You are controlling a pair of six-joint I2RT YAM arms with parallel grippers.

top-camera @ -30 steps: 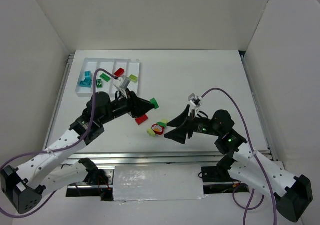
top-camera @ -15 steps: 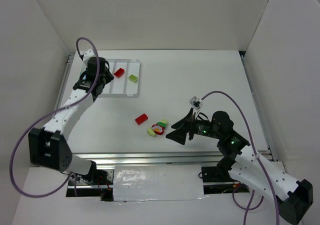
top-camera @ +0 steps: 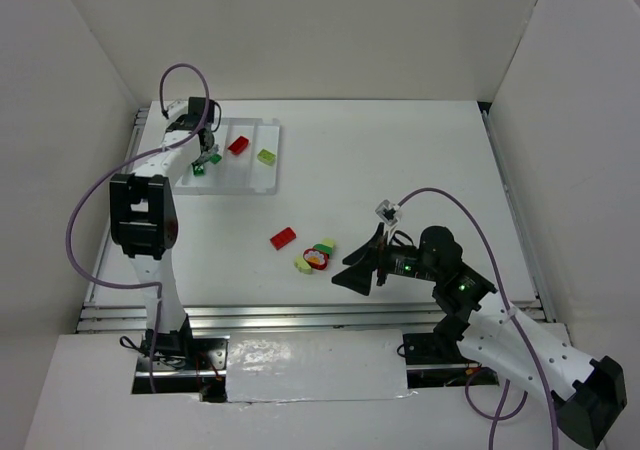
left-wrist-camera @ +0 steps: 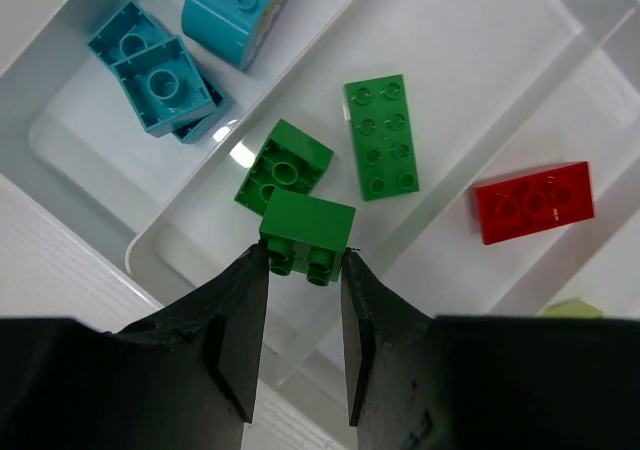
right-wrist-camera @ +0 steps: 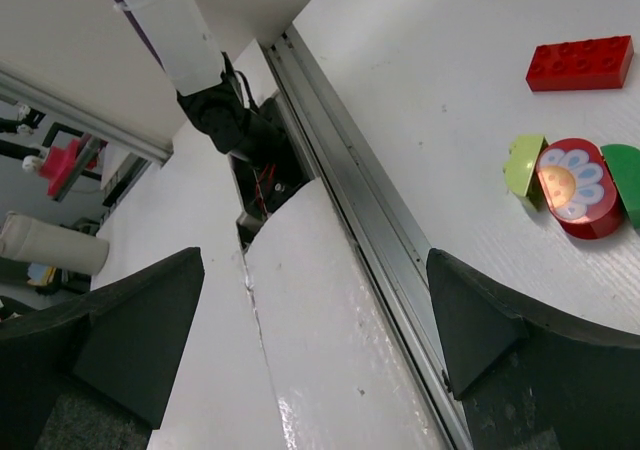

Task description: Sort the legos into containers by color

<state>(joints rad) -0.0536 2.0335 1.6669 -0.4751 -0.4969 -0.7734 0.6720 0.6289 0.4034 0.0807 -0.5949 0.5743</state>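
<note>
My right gripper's fingers point past the cluster toward the bar, so it will turn down, move outward and close on the cluster's far yellow-green end (top-camera: 329,242).
My left gripper (left-wrist-camera: 305,255) is shut on a small green lego (left-wrist-camera: 306,228), held by its sides at the fingertips. It hangs over the white tray (left-wrist-camera: 480,60), above the compartment that holds two green legos (left-wrist-camera: 380,136). The neighbouring compartment has teal legos (left-wrist-camera: 160,80); another holds a red lego (left-wrist-camera: 532,202). In the top view the left gripper (top-camera: 205,156) is at the tray (top-camera: 245,177). My right gripper (top-camera: 356,268) stands open and empty, just right of a loose cluster (top-camera: 316,257) of yellow-green, red and green pieces. A red lego (top-camera: 283,237) lies nearby.
The right wrist view shows the red lego (right-wrist-camera: 580,63), the round red flower piece (right-wrist-camera: 572,187) and a yellow-green piece (right-wrist-camera: 522,165) on the table, beyond the metal rail (right-wrist-camera: 400,250) at the near edge. White walls enclose the table.
My left arm has swung from the table's middle up to the tray, carrying the green lego. The right gripper has drifted slightly toward the near edge, still open.
</note>
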